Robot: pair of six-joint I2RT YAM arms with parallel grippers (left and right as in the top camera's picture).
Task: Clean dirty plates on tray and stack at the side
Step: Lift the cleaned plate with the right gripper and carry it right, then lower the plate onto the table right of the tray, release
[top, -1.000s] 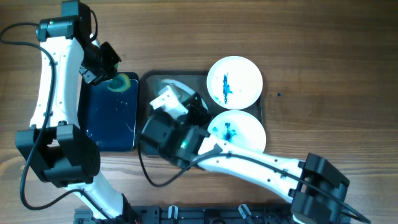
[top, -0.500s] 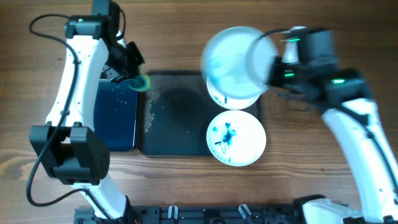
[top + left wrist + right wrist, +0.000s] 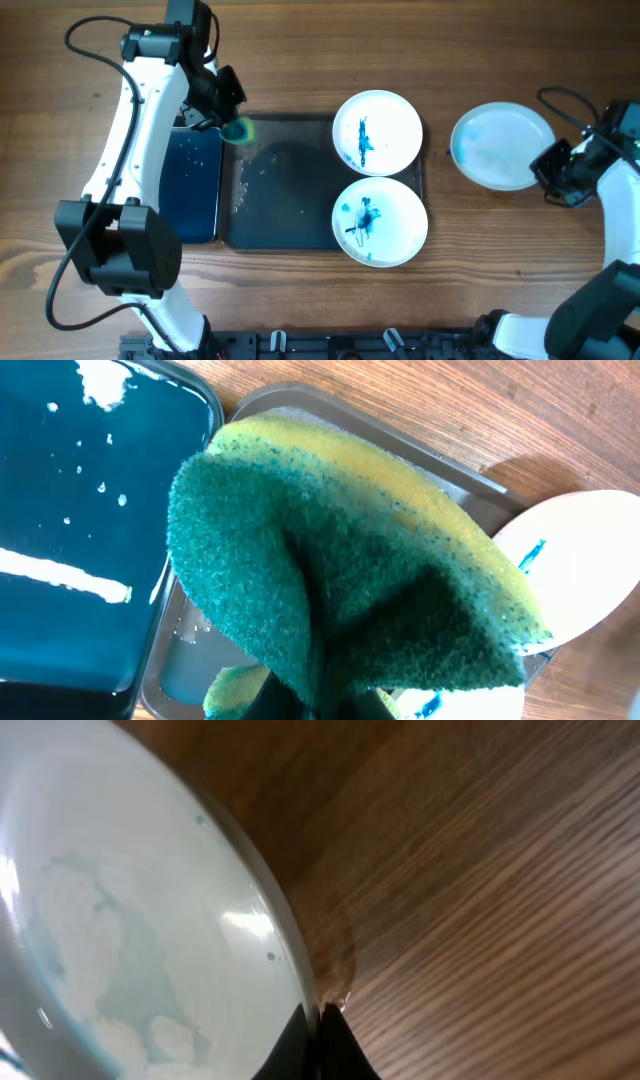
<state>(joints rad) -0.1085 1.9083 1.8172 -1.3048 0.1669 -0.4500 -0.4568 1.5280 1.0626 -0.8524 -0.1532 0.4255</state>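
Observation:
My right gripper will next lower toward the tray [image 3: 285,200] and release the plate on the bare wood [image 3: 442,160] beside the tray, as only faint blue tint remains.
Two white plates smeared with blue sit on the right of the dark tray [image 3: 285,200]: one at the back [image 3: 377,132], one at the front [image 3: 379,221]. My left gripper [image 3: 232,128] is shut on a green and yellow sponge [image 3: 340,560] above the tray's back left corner. My right gripper [image 3: 548,170] is shut on the rim of a wiped white plate [image 3: 500,146], faintly blue-tinted, over the wood right of the tray. In the right wrist view the plate [image 3: 130,920] fills the left, its rim pinched between the fingers [image 3: 322,1020].
A blue basin of water [image 3: 188,185] lies left of the tray, under my left arm. Water drops lie on the tray's left part. Bare wooden table [image 3: 520,260] surrounds the wiped plate.
My right gripper has carried the wiped plate from above the tray's back middle to the wood at the right. My left gripper with the sponge has shifted slightly right over the tray corner.

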